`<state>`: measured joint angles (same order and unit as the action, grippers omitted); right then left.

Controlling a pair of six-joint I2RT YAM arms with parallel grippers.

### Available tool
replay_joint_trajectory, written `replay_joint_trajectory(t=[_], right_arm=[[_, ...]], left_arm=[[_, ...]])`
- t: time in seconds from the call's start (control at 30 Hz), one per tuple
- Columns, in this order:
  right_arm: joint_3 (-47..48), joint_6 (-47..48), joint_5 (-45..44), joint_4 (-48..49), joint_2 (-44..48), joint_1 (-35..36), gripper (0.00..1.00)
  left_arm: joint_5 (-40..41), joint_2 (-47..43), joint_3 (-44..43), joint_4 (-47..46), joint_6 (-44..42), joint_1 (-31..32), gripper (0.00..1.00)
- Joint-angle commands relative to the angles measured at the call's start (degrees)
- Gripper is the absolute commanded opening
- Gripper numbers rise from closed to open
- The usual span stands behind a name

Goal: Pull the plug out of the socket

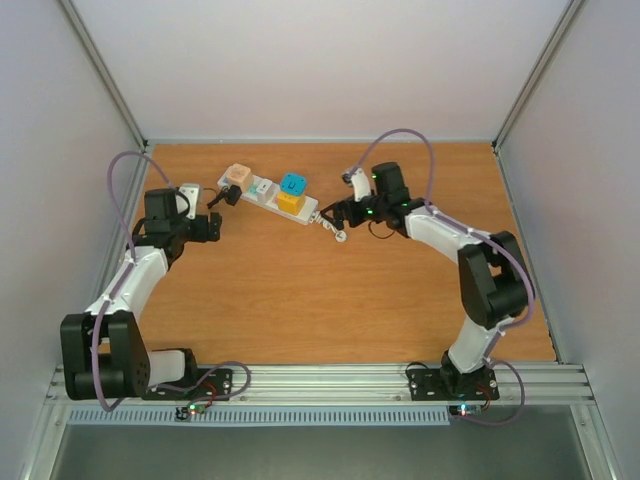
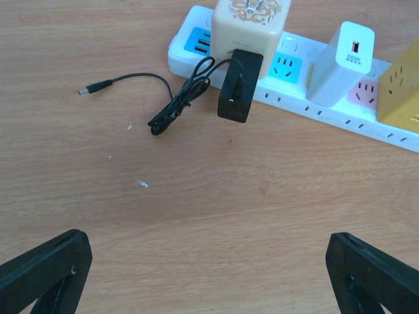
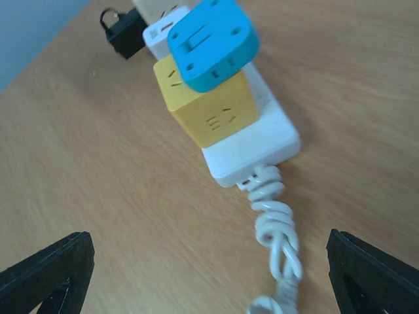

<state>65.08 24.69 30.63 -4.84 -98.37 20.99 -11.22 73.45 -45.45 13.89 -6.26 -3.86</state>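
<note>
The cord's coils by its end are clear of the yellow cube, so my right gripper will next go down and toward the socket to close on them.
The socket is a long white strip lying at the back of the table, between my two grippers. Several plugs sit in it: a beige cube with a black adapter on its near side, a white charger, and a yellow cube topped by a blue adapter. My left gripper is open over bare wood, short of the black adapter. My right gripper is open too, at the cord end of the socket, holding nothing.
The socket's white cord lies twisted on the wood in front of my right gripper. A thin black lead with a barrel tip trails left from the black adapter. Grey walls close in the table on three sides.
</note>
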Motion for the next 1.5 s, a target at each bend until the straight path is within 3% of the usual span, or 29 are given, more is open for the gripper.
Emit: replay_joint_trajectory(t=[0.0, 0.27, 0.7, 1.23, 1.47], right_arm=[[5.3, 5.3, -5.0, 1.7, -6.4, 5.0, 0.97], [14.0, 9.7, -11.6, -2.7, -16.9, 8.4, 0.83], [19.4, 13.1, -19.3, -5.0, -25.5, 9.0, 0.63], [10.8, 15.7, -20.7, -4.7, -21.0, 9.0, 0.31], [5.0, 16.5, -20.4, -4.5, -16.3, 9.0, 0.27]], left_arm=[[2.2, -1.6, 0.6, -5.5, 1.2, 0.4, 1.00], [2.5, -2.5, 0.9, -6.9, 1.2, 0.6, 1.00], [2.2, -4.2, 1.4, -8.2, 1.1, 0.7, 1.00], [4.3, -4.1, 1.5, -9.1, 1.9, 0.6, 1.00], [2.9, -4.7, 1.7, -9.1, 2.0, 0.6, 1.00]])
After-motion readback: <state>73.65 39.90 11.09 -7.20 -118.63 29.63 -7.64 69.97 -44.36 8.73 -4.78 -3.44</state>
